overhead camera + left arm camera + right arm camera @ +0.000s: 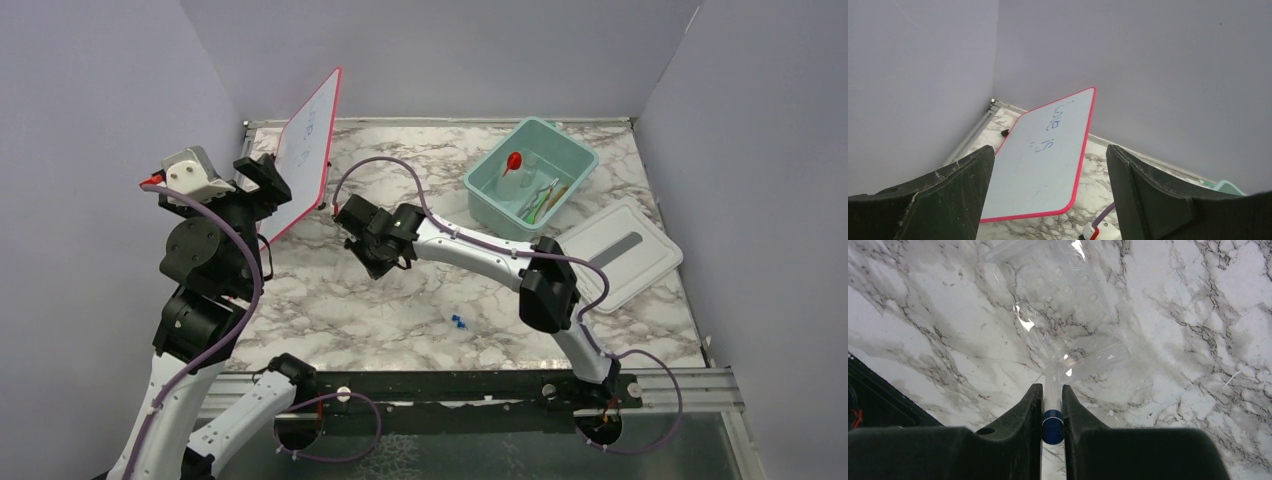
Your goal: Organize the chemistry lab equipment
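My right gripper moves down over the tray's nearest corner next and releases the blue-capped clear tube [1052, 426] there.
My right gripper [1052, 399] is shut on a blue-capped clear tube [1052, 426] and holds it low over the marble table. The tube's clear end reaches the edge of a clear plastic tray with round wells [1063, 300]. In the top view this gripper [375, 262] is left of centre. The red spoon [513, 160] and the metal tongs [541, 197] lie inside the pale teal tub [583, 156] at the back right. Small blue pieces [459, 321] lie on the table near the front. My left gripper [1050, 195] is open and empty, raised at the left [262, 175].
The pink-edged whiteboard [1048, 150] leans tilted at the back left, also seen in the top view [305, 150]. The white lid [620, 252] lies flat to the right of the tub. Grey walls close the table on three sides.
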Tool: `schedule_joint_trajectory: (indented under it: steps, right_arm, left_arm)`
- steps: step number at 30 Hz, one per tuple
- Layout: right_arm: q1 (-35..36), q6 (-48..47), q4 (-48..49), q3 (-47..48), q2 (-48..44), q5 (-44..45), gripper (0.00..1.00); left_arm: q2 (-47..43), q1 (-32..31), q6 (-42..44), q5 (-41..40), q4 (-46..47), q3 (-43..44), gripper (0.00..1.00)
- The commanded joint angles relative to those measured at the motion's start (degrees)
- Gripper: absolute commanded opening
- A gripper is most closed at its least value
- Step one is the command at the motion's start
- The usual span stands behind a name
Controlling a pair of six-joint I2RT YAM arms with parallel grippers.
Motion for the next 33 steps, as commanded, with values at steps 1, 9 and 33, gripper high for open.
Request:
schedule_joint_trajectory:
  steps: [1, 9, 33]
  right_arm:
    - [1.0, -1.0, -6.5, 5.0, 3.5, 5.3, 0.09]
    - [1.6, -2.7, -6.3, 5.7, 5.4, 6.2, 0.09]
    - [2.7, -1.2, 2.3, -2.4, 2.7, 6.7, 0.43]
  left_arm:
    - [-1.1, 0.0, 5.1, -5.3, 1.6, 1.6, 0.85]
    - [-1.5, 0.0, 6.1, -6.3, 1.9, 1.2, 0.85]
    - [-0.3, -0.9, 6.5, -5.9, 2.3, 2.0, 0.85]
